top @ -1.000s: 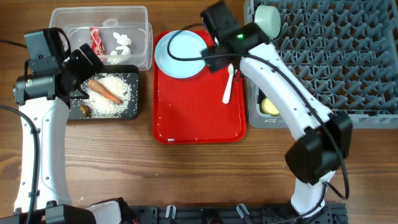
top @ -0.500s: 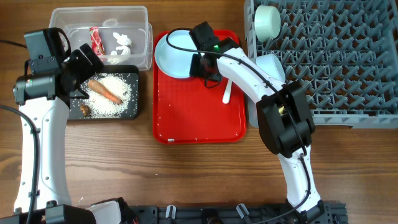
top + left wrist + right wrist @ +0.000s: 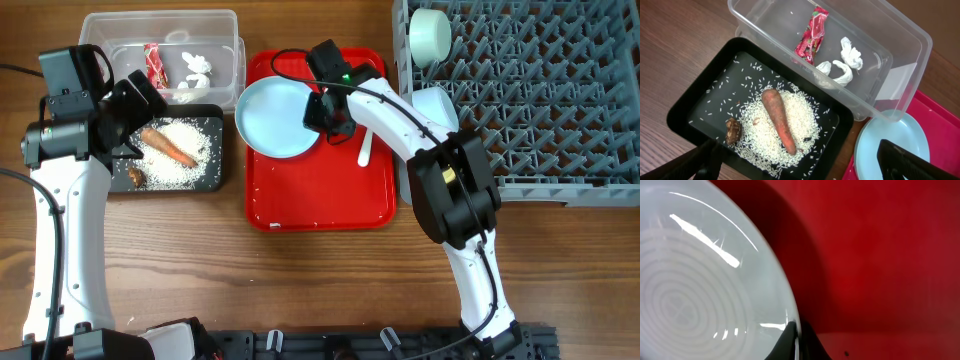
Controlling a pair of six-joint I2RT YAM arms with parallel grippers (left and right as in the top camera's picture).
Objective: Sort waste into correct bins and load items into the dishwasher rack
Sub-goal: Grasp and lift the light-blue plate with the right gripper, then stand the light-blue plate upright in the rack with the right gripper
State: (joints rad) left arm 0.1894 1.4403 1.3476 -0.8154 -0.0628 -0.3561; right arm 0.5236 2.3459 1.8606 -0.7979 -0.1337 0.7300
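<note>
The plate (image 3: 272, 118) should go among the rack's wires (image 3: 486, 45) beside the pale green bowl, because those slots are empty. My right gripper will next lift toward the dishwasher rack and lower the plate there.
My right gripper (image 3: 322, 112) (image 3: 796, 345) is shut on the right rim of the round light-blue plate (image 3: 272, 118) (image 3: 705, 280), which overhangs the left edge of the red tray (image 3: 310, 190). A white spoon (image 3: 367, 140) lies on that tray beside my right arm. My left gripper (image 3: 802, 167) hovers open over the black tray (image 3: 690, 100), which holds the carrot (image 3: 780, 120), rice (image 3: 757, 135) and a brown scrap (image 3: 733, 131). The clear tub (image 3: 890, 85) holds the red wrapper (image 3: 811, 35) and white tissue (image 3: 842, 65).
The grey dishwasher rack (image 3: 540, 90) fills the back right, with a pale green bowl (image 3: 430, 33) standing in its left corner and a light-blue bowl (image 3: 437, 103) below it. Bare wooden table lies in front of the red tray.
My right arm swung in from the rack side and its jaws closed on the plate's rim. The plate has shifted left and forward. The left arm has not moved.
</note>
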